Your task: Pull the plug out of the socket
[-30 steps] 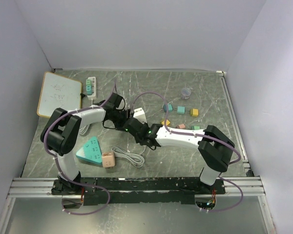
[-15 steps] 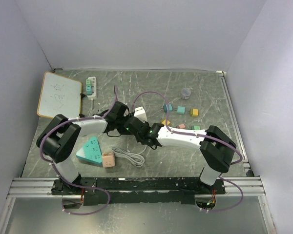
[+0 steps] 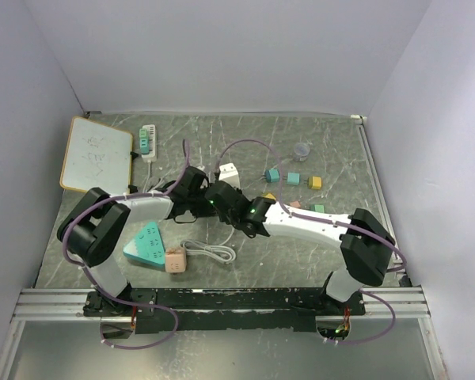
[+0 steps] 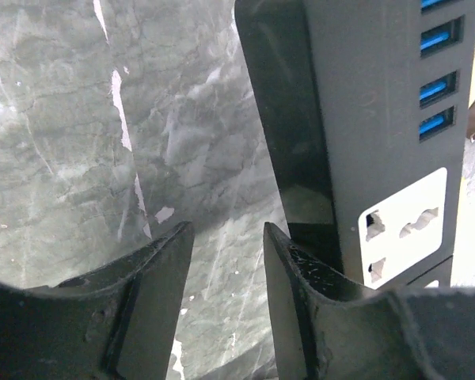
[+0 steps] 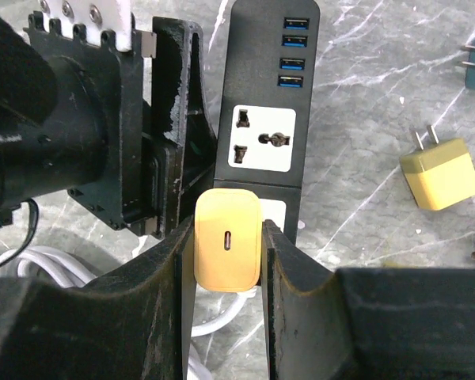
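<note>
The right gripper pulls the plug up off the power strip next. It carries the plug to the clear tabletop on the gripper's right in the top view, lowers and releases.
A black power strip (image 5: pixel 263 87) with blue USB ports and a white universal socket lies on the marble table; it also shows in the left wrist view (image 4: pixel 364 103). An orange plug (image 5: pixel 227 240) is held just above the strip's near end. My right gripper (image 5: pixel 228 229) is shut on the plug, one finger on each side. My left gripper (image 4: pixel 226 237) stands against the strip's left side, its jaws slightly apart with only bare table between them. In the top view both grippers meet at mid-table (image 3: pixel 210 198) and hide the strip.
A yellow adapter (image 5: pixel 439 172) lies to the right of the strip. Coloured adapters (image 3: pixel 293 179) and a small cup (image 3: pixel 302 150) lie behind. A white cable (image 3: pixel 210 253), teal socket block (image 3: pixel 146 244), peach cube (image 3: pixel 175 260), whiteboard (image 3: pixel 97 153) and white strip (image 3: pixel 147 142) lie to the left.
The left gripper has come a little to the front beside the strip. The right arm has stretched out, its elbow swinging right. The right gripper's white mount now shows further back.
</note>
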